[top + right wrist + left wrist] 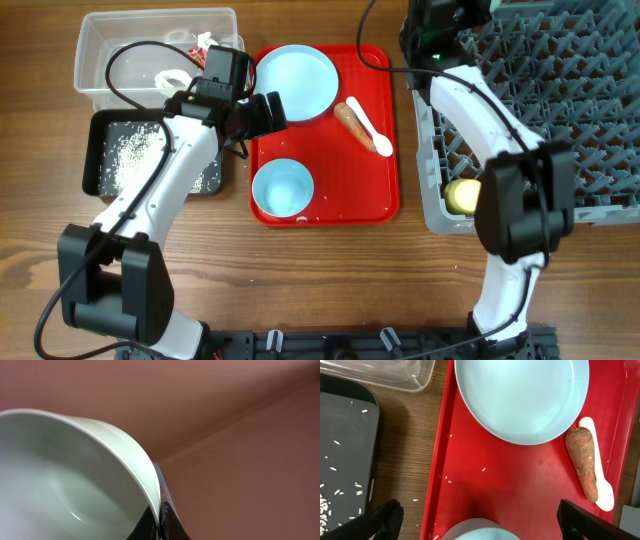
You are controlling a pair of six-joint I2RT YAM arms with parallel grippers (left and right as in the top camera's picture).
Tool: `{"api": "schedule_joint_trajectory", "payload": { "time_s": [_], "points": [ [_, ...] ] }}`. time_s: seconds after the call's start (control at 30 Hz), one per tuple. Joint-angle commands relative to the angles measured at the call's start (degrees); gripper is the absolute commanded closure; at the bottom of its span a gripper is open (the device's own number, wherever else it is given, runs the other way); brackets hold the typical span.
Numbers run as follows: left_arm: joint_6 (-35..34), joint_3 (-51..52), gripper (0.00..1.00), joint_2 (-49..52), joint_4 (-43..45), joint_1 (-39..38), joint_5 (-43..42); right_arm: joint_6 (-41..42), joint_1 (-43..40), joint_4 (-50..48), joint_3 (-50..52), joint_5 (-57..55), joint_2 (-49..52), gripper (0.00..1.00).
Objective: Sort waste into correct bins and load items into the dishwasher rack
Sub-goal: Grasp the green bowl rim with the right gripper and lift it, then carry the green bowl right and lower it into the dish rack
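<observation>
My right gripper shifts toward the left in the overhead view over the rack's far corner next and releases the second pale bowl, which hangs from it.
My left gripper (265,110) (480,527) is open and empty, low over the red tray between the pale blue plate (296,80) (520,395) and a pale blue bowl (282,188) (475,532). The orange carrot (351,118) (582,462) lies alongside the white spoon (374,137) (605,497) right of the plate. My right gripper (437,35) (160,512) is shut on the rim of a second pale bowl (65,470), at the far left corner of the grey rack (560,110). A yellow cup (462,194) sits in the rack's near left corner.
The clear tub (100,60) at the far left holds the red-and-white wrapper (203,42). The black tray (100,150) in front of it holds rice grains (130,160). The red tray (380,205) has a few loose grains (484,469).
</observation>
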State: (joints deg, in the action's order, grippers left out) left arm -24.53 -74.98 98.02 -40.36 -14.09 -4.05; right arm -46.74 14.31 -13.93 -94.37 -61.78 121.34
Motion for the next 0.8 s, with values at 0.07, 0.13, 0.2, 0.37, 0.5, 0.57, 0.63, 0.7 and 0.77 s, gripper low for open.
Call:
{"api": "schedule_joint_trajectory", "payload": {
  "time_s": [0.07, 0.13, 0.2, 0.37, 0.5, 0.57, 0.63, 0.7, 0.77],
  "points": [
    [0.07, -0.61, 0.00, -0.83, -0.02, 0.11, 1.14, -5.49, -1.53, -0.66, -0.55, -1.20, 4.61, 0.96],
    [0.07, -0.61, 0.00, -0.83, -0.02, 0.11, 1.16, -4.31, -1.46, -0.31, -0.55, -0.94, 5.35, 0.96],
    [0.04, -0.61, 0.00, -0.83, -0.02, 0.11, 1.16, -1.53, -1.18, 0.83, -0.50, -0.94, 5.66, 0.96],
    [0.07, -0.61, 0.00, -0.83, -0.02, 0.11, 1.16, 1.92, 0.46, 9.27, -0.39, 0.44, 5.66, 0.96],
    [0.07, -0.61, 0.00, -0.83, -0.02, 0.11, 1.14, 2.38, 2.29, 16.35, -0.39, 4.96, 5.66, 0.95],
    [0.07, -0.61, 0.00, -0.83, -0.02, 0.11, 1.16, 4.24, 3.08, 16.83, -0.39, 4.87, 5.66, 0.94],
    [0.07, -0.61, 0.00, -0.83, -0.02, 0.11, 1.16, 5.07, 3.48, 17.09, -0.39, 4.87, 5.66, 0.71],
    [0.07, -0.61, 0.00, -0.83, -0.02, 0.11, 1.16, 5.49, 3.76, 17.68, -0.39, 4.87, 5.66, 0.35],
    [0.07, -0.61, 0.00, -0.83, -0.02, 0.11, 1.14, 7.41, 3.98, 17.70, -0.39, 4.87, 5.64, 0.01]
  ]
}}
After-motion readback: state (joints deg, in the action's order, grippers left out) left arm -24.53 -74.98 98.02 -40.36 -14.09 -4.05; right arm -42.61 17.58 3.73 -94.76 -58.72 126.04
